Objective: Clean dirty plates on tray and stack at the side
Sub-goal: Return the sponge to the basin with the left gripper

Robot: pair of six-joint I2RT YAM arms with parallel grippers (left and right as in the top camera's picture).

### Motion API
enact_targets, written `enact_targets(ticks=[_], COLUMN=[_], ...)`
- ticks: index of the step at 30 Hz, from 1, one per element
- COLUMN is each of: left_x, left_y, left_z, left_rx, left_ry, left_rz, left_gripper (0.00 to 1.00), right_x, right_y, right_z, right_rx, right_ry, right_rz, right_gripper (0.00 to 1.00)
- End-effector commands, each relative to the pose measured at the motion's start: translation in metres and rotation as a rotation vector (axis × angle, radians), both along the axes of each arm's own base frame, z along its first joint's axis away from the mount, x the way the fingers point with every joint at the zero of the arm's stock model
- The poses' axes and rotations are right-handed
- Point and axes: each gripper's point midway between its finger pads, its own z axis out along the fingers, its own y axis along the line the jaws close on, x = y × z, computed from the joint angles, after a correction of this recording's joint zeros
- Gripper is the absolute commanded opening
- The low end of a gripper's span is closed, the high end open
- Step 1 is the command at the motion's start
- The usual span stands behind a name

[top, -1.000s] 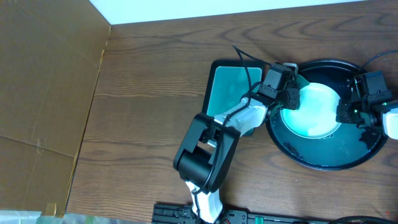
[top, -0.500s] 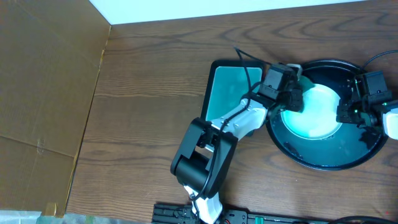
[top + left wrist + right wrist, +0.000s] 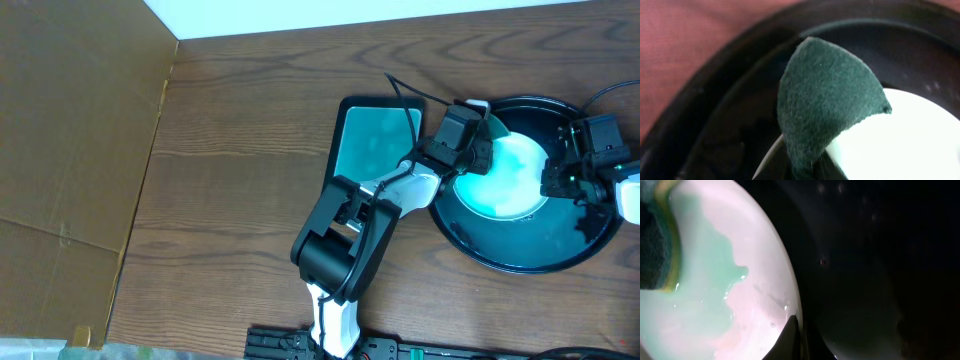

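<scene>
The teal dish is next for my left gripper, which needs to lift off the plate (image 3: 510,180), move past the tray's rim and then lower into the dish.
A round black tray (image 3: 455,225) sits at the right of the table with a white plate (image 3: 510,180) in it, its face tinted teal. My left gripper (image 3: 483,157) is shut on a dark green scouring pad (image 3: 825,100), and the pad rests on the plate's (image 3: 905,145) upper-left rim. My right gripper (image 3: 553,186) is shut on the plate's right rim, one finger (image 3: 791,337) lying over the edge. In the right wrist view a teal smear (image 3: 707,275) spreads across the plate (image 3: 755,305), with the pad (image 3: 654,245) at the far left.
A rectangular black-rimmed teal dish (image 3: 372,140) lies just left of the tray, partly under my left arm. Brown cardboard (image 3: 70,170) covers the table's left side. A cable runs by the tray's upper right.
My left gripper has slid the pad a little to the right and up along the plate's left edge, and its elbow has swung right. The right gripper has held still.
</scene>
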Motion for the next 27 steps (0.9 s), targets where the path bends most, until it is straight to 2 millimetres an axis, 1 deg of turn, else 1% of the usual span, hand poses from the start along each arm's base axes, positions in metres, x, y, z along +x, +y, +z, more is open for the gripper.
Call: enact_targets(ticks=[1, 4, 6, 10, 12, 14, 15, 16, 20, 24, 27], left_x=[0.025, 0.021, 0.019, 0.008, -0.001, -0.009, -0.017, -0.019, -0.025, -0.022, -0.019], left_y=[0.060, 0.062, 0.063, 0.066, 0.071, 0.080, 0.095, 0.102, 0.132, 0.166, 0.183], left_z=[-0.008, 0.019, 0.043, 0.105, 0.126, 0.137, 0.139, 0.137, 0.117, 0.095, 0.076], left_rx=[0.199, 0.187, 0.139, 0.056, 0.049, 0.060, 0.093, 0.112, 0.164, 0.163, 0.170], left_ry=[-0.079, -0.088, -0.097, -0.149, -0.160, -0.156, -0.134, -0.118, -0.031, 0.048, 0.099], left_rz=[0.157, 0.167, 0.204, 0.237, 0.240, 0.248, 0.276, 0.291, 0.346, 0.453, 0.508], left_gripper=[0.07, 0.07, 0.07, 0.07, 0.07, 0.07, 0.07, 0.07, 0.07, 0.07, 0.07], right_x=[-0.006, -0.004, -0.002, 0.005, 0.009, 0.013, 0.018, 0.021, 0.033, 0.042, 0.049], right_y=[-0.009, -0.009, -0.008, -0.007, -0.008, -0.007, -0.008, -0.009, -0.018, -0.026, -0.027], right_z=[-0.009, -0.009, -0.007, -0.003, 0.000, 0.005, 0.012, 0.016, 0.040, 0.075, 0.104], right_rx=[-0.040, -0.038, -0.038, -0.045, -0.062, -0.076, -0.094, -0.114, -0.241, -0.433, -0.556], right_ry=[0.025, 0.017, 0.006, -0.022, -0.038, -0.060, -0.079, -0.088, -0.144, -0.218, -0.292], right_rz=[-0.014, -0.015, -0.016, 0.003, 0.011, 0.037, 0.057, 0.059, 0.099, 0.125, 0.135], right_gripper=[0.01, 0.01, 0.01, 0.01, 0.01, 0.01, 0.01, 0.01, 0.01, 0.01, 0.01])
